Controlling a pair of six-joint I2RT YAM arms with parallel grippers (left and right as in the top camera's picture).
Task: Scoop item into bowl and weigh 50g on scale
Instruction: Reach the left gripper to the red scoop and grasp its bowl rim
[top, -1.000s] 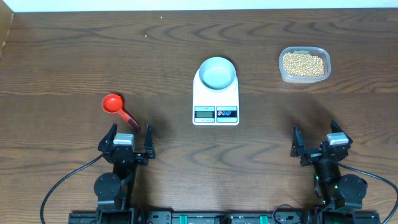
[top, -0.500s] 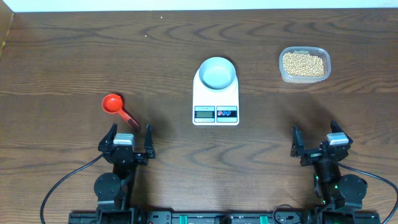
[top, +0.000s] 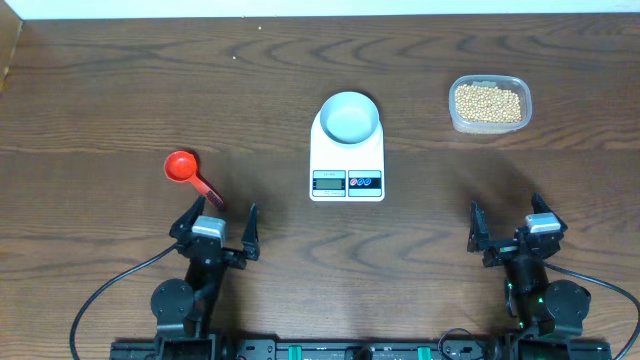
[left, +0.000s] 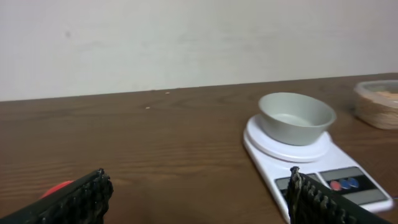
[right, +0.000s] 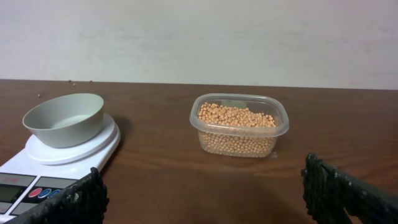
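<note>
My left gripper has the cup lying outward of it, so next it should swing outward and tip down onto the scoop's rim (top: 168, 168), on the side away from the scale (top: 347, 160).
The tan beans (top: 488, 102) fill a clear plastic tub (top: 489, 127) at the back right; they also show in the right wrist view (right: 236, 116). The white bowl (top: 349, 117) stands empty on the white scale (top: 347, 160) at the table's middle, also in the left wrist view (left: 296, 117) and the right wrist view (right: 64, 119). A red scoop (top: 183, 167) lies left of the scale. My left gripper (top: 221, 223) is open and empty, just below the scoop's handle. My right gripper (top: 506, 224) is open and empty near the front right.
A pale wall runs behind the table's far edge (left: 186, 43). The scale's display and buttons (top: 346, 181) face the front. Bare wood lies between the scale and both grippers.
My left gripper has turned and shifted a little to the right. The right arm, scoop, bowl and tub have not moved.
</note>
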